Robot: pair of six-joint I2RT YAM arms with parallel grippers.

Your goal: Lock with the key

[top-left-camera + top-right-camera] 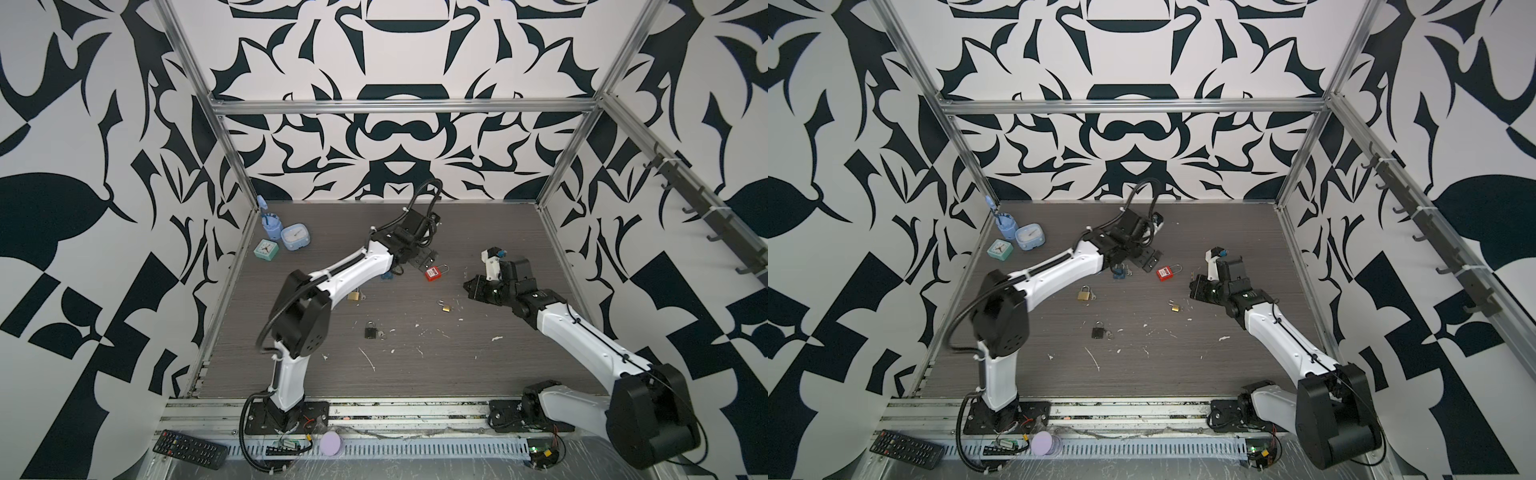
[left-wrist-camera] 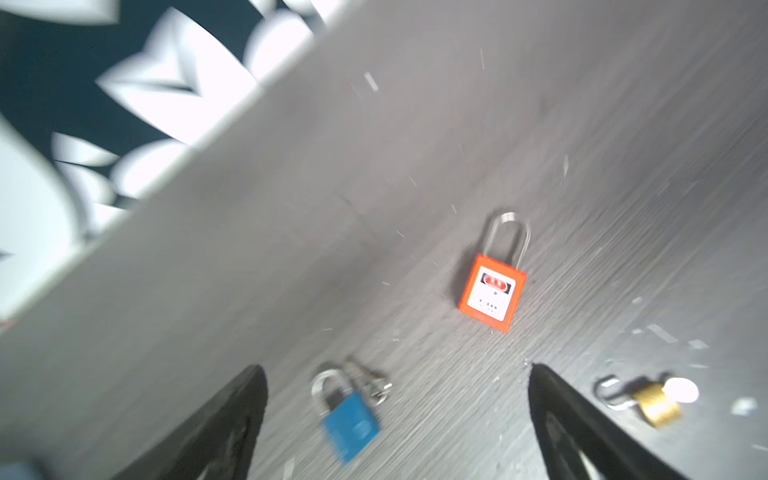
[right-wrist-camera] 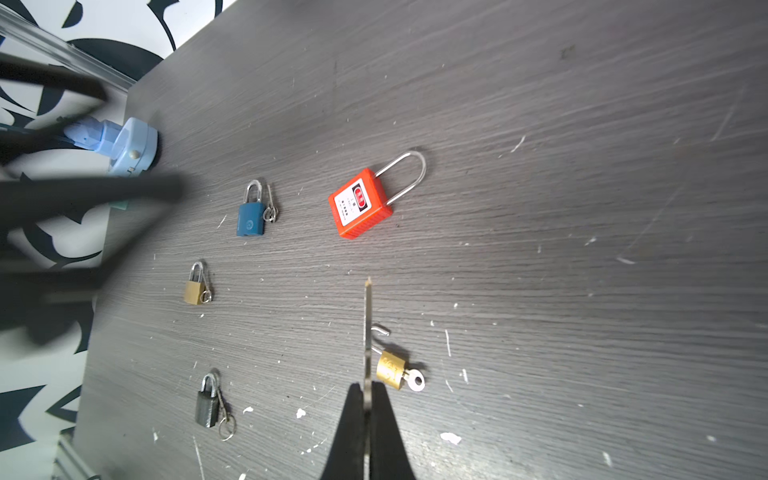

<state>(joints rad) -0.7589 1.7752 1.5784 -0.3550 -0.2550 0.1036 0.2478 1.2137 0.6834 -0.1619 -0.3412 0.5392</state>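
The robot's right gripper next needs to go down toward the red padlock's shackle and let go of the key at its near leg (image 1: 443, 274) (image 3: 397, 200), because that leg is below the gripper, beyond the key's tip.
My right gripper (image 3: 368, 388) is shut on a thin metal key (image 3: 367, 316), whose blade sticks out ahead of the fingertips above the table. A red padlock (image 3: 359, 203) (image 1: 432, 273) lies flat beyond the key's tip. My left gripper (image 2: 395, 369) (image 1: 422, 259) hovers open and empty just left of the red padlock (image 2: 492, 293), over a blue padlock (image 2: 351, 424) with keys on a ring. In both top views the right gripper (image 1: 1192, 283) is to the right of the red padlock (image 1: 1165, 273), apart from it.
A small brass padlock (image 3: 390, 370) with open shackle and a key in it lies under the held key. A shut brass padlock (image 1: 354, 296) and a black padlock (image 1: 371, 331) lie nearer the front. Two clocks (image 1: 296, 237) and a blue cup (image 1: 270, 226) stand back left.
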